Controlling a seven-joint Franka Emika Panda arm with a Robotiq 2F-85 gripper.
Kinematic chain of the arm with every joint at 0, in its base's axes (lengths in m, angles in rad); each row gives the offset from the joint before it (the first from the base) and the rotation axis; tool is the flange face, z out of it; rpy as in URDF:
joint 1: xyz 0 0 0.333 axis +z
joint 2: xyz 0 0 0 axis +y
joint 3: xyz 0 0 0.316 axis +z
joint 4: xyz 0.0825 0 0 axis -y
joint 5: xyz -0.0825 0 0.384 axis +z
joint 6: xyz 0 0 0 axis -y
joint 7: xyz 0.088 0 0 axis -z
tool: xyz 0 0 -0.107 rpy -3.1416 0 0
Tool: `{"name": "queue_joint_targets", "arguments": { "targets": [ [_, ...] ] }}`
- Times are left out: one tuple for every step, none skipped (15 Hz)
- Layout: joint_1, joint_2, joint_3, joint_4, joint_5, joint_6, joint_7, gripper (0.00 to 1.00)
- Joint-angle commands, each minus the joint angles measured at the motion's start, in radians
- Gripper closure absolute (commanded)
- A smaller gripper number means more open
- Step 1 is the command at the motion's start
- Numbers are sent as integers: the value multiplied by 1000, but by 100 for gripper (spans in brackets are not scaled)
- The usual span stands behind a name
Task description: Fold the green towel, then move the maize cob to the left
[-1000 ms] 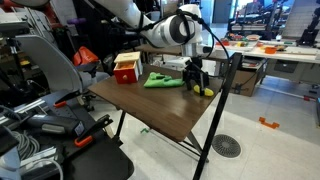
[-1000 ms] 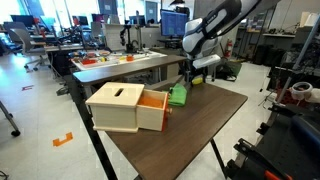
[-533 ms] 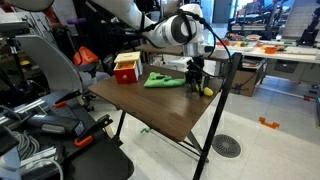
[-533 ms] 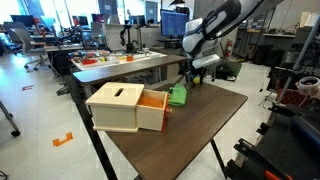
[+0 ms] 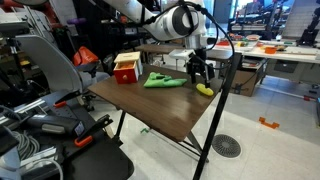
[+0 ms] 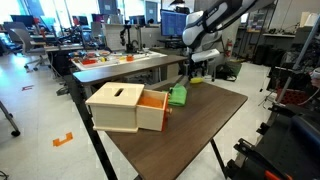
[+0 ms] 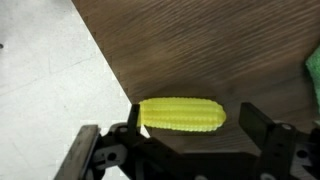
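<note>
My gripper will next turn and lower to close on the cob's long sides, because the maize cob (image 7: 180,114) lies below it and its length reaches across between the ends of my fingers.
The maize cob (image 7: 180,114) is a small yellow oblong lying on the brown table, right by its edge. It also shows in an exterior view (image 5: 205,89). My gripper (image 7: 195,128) is open, with a finger at each end of the cob, and hangs a little above it in both exterior views (image 5: 200,73) (image 6: 193,68). The green towel (image 5: 163,79) lies bunched on the table beside the gripper, between it and the box; it also shows in the other views (image 6: 178,95) (image 7: 314,75).
A pale wooden box with a red-fronted drawer (image 6: 125,105) stands on the table (image 5: 160,105); it shows from its red side in an exterior view (image 5: 126,68). The table edge runs next to the cob, with light floor (image 7: 50,90) below. Chairs and benches surround the table.
The gripper has risen a little from the cob. The cob stays on the table by the edge. The towel has not moved.
</note>
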Motion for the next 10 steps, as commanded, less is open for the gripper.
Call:
{"name": "queue_joint_targets", "arguments": {
  "targets": [
    [-5, -62, 11, -57, 40, 33, 83, 0],
    [-5, -64, 7, -56, 53, 35, 133, 0],
    [-3, -65, 1, -62, 64, 51, 190, 0],
    [-1, -64, -4, -65, 73, 69, 238, 0],
    [4, -63, -17, -73, 74, 92, 294, 0],
    [7, -61, -25, -79, 79, 104, 349, 0],
    [9, -59, -34, -88, 79, 124, 405, 0],
    [11, -56, -42, -97, 79, 138, 462, 0],
    [13, -53, -50, -106, 79, 155, 518, 0],
    [12, -51, -54, -116, 81, 165, 567, 0]
  ]
}}
